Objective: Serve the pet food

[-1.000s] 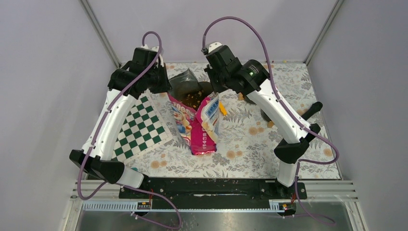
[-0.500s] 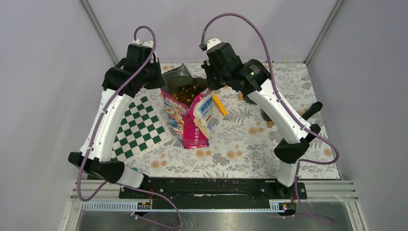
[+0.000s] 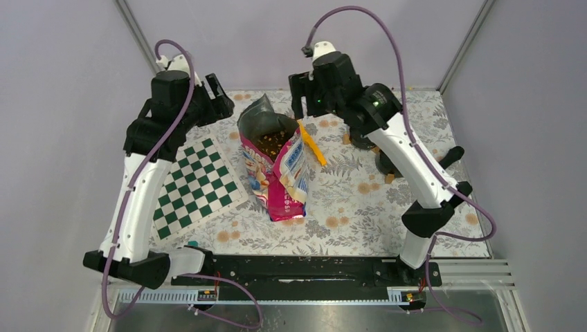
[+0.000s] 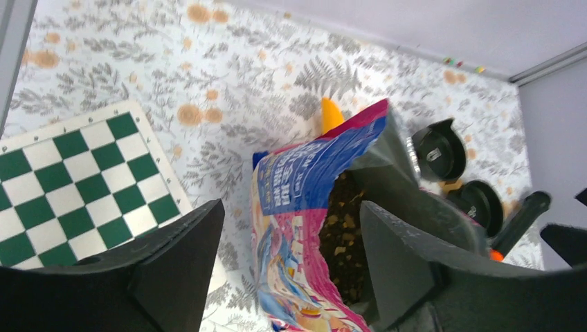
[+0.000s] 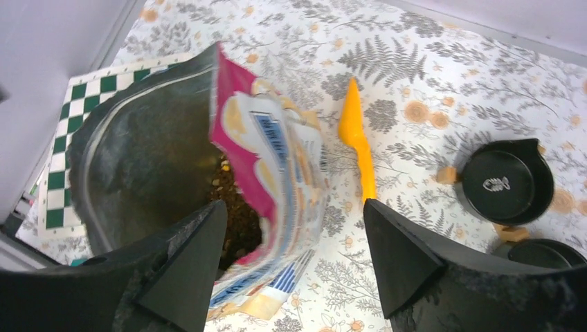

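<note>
The near end of the orange scoop's handle [image 3: 320,158] [image 5: 368,184] lies bare and clear of the bag, so I need to lower my right gripper onto it next, beside the bag.
The pink-blue-white bag [image 3: 277,173] stands in the middle of the floral mat with its mouth wide open. The pet food [image 3: 271,142] shows as brown kibble inside it [image 4: 342,235] [image 5: 235,214]. My left gripper [image 3: 218,97] hangs open above the bag's left side, apart from it, and its jaws [image 4: 291,204] frame the bag. My right gripper [image 3: 299,97] hangs open above the bag's right rim, with nothing between its fingers [image 5: 294,203]. An orange scoop [image 3: 311,144] [image 5: 356,135] lies flat on the mat just right of the bag.
Two small black bowls [image 5: 507,181] [image 5: 547,252] sit right of the scoop, partly under the right arm [image 3: 408,149] in the top view. A few brown bits [image 5: 446,174] lie beside them. A green-white chessboard [image 3: 194,183] lies left of the bag.
Both grippers have let go of the bag's mouth, opened, and pulled up and apart. The bag has shifted a little and now stands by itself with its mouth slightly narrower.
</note>
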Tool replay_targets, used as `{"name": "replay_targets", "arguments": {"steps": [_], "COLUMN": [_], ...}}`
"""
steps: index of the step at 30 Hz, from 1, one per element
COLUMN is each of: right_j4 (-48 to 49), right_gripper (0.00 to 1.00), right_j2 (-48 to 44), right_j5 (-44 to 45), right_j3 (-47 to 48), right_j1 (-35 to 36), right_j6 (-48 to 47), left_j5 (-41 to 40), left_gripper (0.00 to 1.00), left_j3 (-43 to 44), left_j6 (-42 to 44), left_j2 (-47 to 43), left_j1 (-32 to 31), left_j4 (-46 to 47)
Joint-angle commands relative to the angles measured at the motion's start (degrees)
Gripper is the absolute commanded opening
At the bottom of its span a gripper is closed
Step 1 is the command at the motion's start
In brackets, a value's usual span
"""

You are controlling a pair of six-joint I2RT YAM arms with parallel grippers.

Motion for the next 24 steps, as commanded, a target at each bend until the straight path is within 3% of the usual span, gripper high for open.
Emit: {"name": "replay_targets", "arguments": {"steps": [1, 5, 11, 19, 24], "right_j4": [2.55, 5.09, 18.19, 18.2, 24.72], "right_gripper": [0.8, 0.8, 0.8, 0.78, 0.73], "right_j2": [-6.15, -8.84, -10.67, 2.25, 8.31], "right_j5": [-1.03, -3.64, -15.62, -17.5, -14.7], "right_j3": [-3.38, -16.58, -40.74, -42.81, -42.62], "right_j1": [-5.58, -10.92, -16.88, -16.91, -16.82], "right_j6": [4.01, 6.31, 8.5, 2.66, -0.96], "left_j5": [-0.03, 3.54, 4.38, 8.42, 13.11], "left_gripper": [0.76, 0.85, 0.99, 0.97, 0.96], "left_j3": [1.79, -0.52, -5.51, -6.01, -7.55], "left_j6": [0.9, 2.74, 2.36, 2.79, -0.3], "left_j2": [-3.15, -5.59, -10.5, -10.7, -10.0], "left_j1": [0.94, 1.4, 1.62, 1.73, 1.71], "left_j4": [7.83, 12.68, 21.14, 23.19, 26.28]}}
